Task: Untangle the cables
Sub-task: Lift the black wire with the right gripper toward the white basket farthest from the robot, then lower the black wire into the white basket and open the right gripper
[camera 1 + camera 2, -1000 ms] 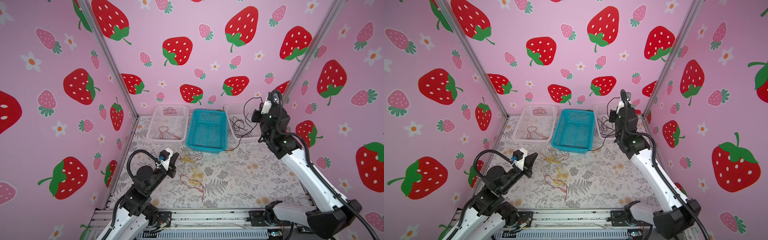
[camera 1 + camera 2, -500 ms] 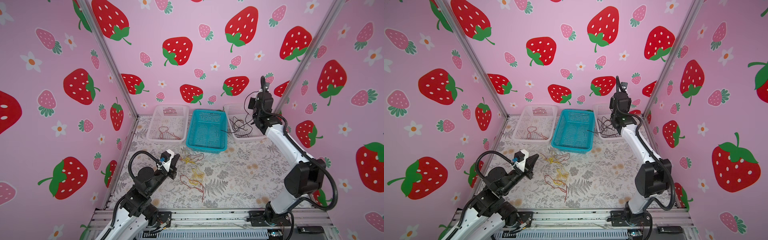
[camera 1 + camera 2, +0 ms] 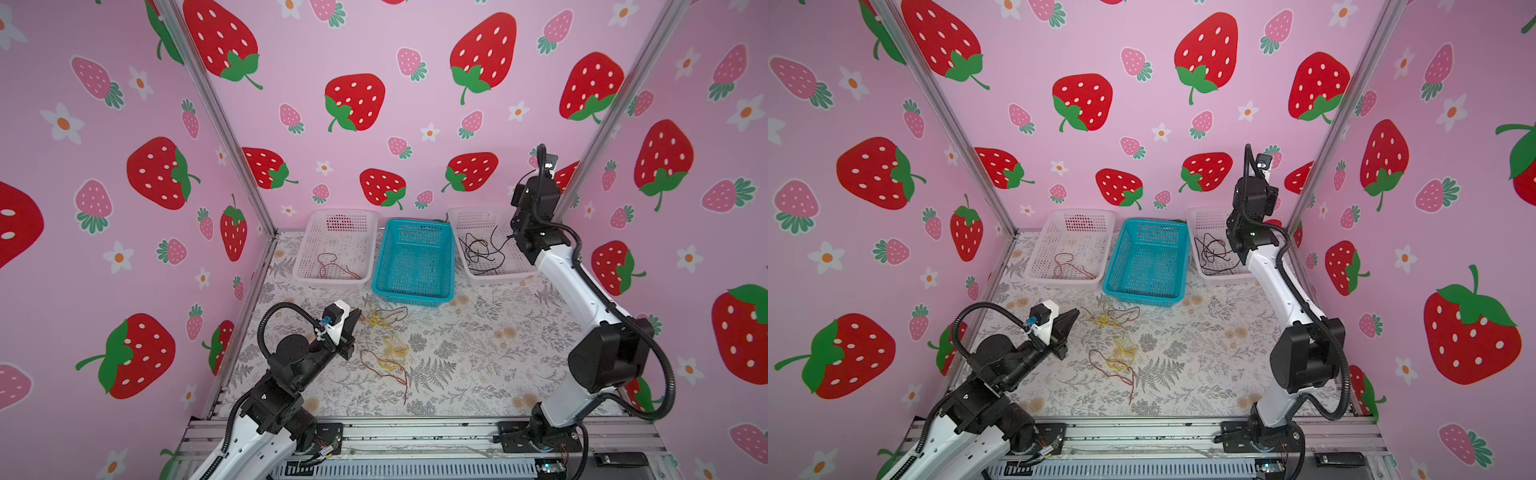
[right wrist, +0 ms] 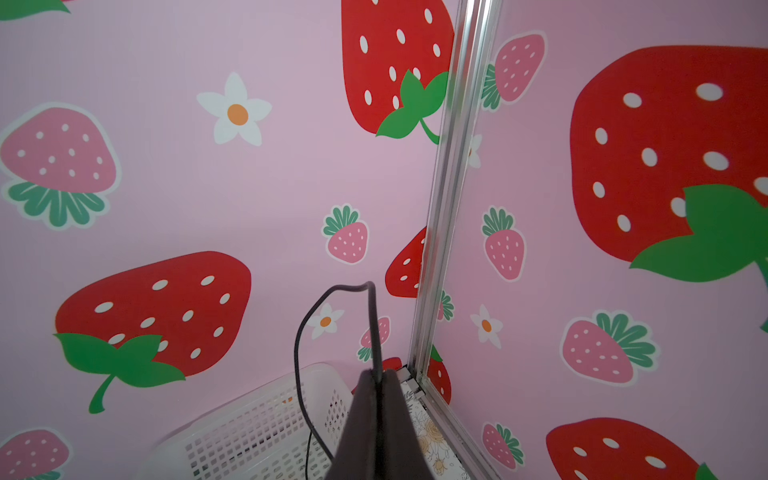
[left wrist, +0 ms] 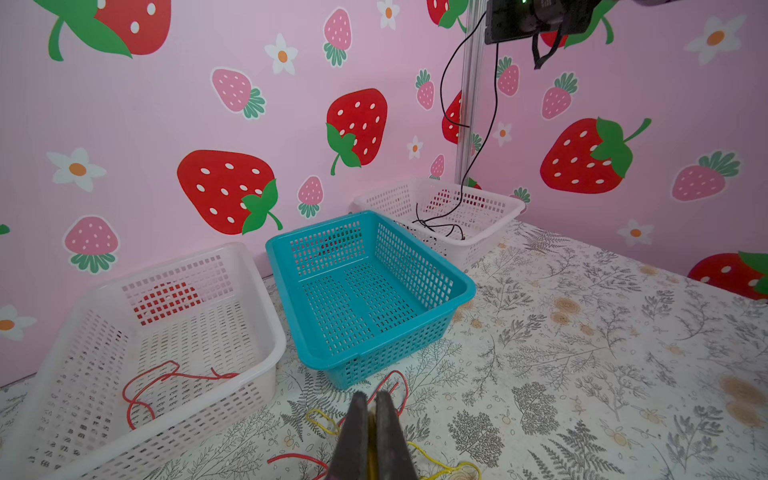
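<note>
I need to lower my right gripper next toward the white basket (image 4: 252, 432) beneath it and let go of the black cable (image 4: 298, 340) there, because the black cable's lower part already lies coiled inside.
My right gripper (image 4: 377, 376) is shut on a black cable (image 4: 298, 340) and is held high over the right white basket (image 3: 494, 274), facing the back right corner. The cable hangs down from it and coils in that basket (image 3: 478, 253). A tangle of red and yellow strands (image 3: 390, 357) lies on the table, with a smaller knot (image 3: 378, 320) nearer the baskets. High above the table, my left gripper (image 5: 372, 399) is shut, with a yellow strand showing between its fingers. One red cable (image 3: 332, 264) lies in the left white basket (image 3: 299, 276).
A teal basket (image 3: 415, 293) with nothing in it stands between the two white ones along the back wall. Pink strawberry walls close the cell on three sides, with a metal post (image 4: 444, 208) right behind my right gripper. A rail (image 3: 415, 432) runs along the front edge.
My right arm has reached toward the back right corner and its elbow has swung inward. The black cable's tail has been drawn off the table by the teal basket into the right basket. The left arm has stayed still.
</note>
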`<move>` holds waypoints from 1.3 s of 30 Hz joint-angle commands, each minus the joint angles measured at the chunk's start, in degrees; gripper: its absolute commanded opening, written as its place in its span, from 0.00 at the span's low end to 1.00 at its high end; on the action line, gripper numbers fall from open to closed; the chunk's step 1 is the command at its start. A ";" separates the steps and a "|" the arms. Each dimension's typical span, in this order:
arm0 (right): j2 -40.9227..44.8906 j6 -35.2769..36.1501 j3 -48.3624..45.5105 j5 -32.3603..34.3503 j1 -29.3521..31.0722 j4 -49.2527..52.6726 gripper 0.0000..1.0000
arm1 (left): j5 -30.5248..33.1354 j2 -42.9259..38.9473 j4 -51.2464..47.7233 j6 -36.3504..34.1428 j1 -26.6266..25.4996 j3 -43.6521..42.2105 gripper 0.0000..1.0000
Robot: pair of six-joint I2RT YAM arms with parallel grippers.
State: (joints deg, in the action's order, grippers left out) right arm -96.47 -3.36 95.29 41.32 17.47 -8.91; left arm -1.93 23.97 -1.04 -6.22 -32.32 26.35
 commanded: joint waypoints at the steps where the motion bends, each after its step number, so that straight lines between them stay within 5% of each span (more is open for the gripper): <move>1: 1.16 -1.24 -1.29 -3.31 -0.34 0.26 0.00 | 0.16 -0.03 2.24 -0.81 -0.29 -0.09 0.00; 10: -2.29 -9.64 -15.10 -9.59 -0.34 0.32 0.00 | 0.40 -0.21 2.17 -0.99 -0.47 -0.43 0.00; 18: -7.26 -14.05 -13.24 -11.64 0.11 9.50 0.01 | 0.18 0.12 1.96 -1.05 -0.49 -0.46 0.00; 23: -5.14 -15.11 -11.47 -14.04 1.37 12.94 0.41 | 0.35 0.07 2.00 -1.14 -0.62 -0.42 0.00; 31: 4.44 -13.81 -13.08 -17.17 6.19 14.55 0.79 | 0.70 -0.18 2.00 -1.30 -0.57 -0.42 0.00; 34: 8.08 -15.61 -16.11 -20.94 7.25 15.76 0.80 | 0.70 -0.35 1.83 -1.17 -0.61 -0.44 0.00; 39: 17.77 -15.52 -29.35 -43.23 13.09 8.13 0.76 | 0.64 -0.53 2.04 -0.73 -0.63 -0.33 0.00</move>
State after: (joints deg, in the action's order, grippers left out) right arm -81.73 -17.98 72.18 12.99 27.68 2.04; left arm -1.89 24.25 -0.91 -6.26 -32.67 26.06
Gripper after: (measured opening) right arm 0.763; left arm 0.068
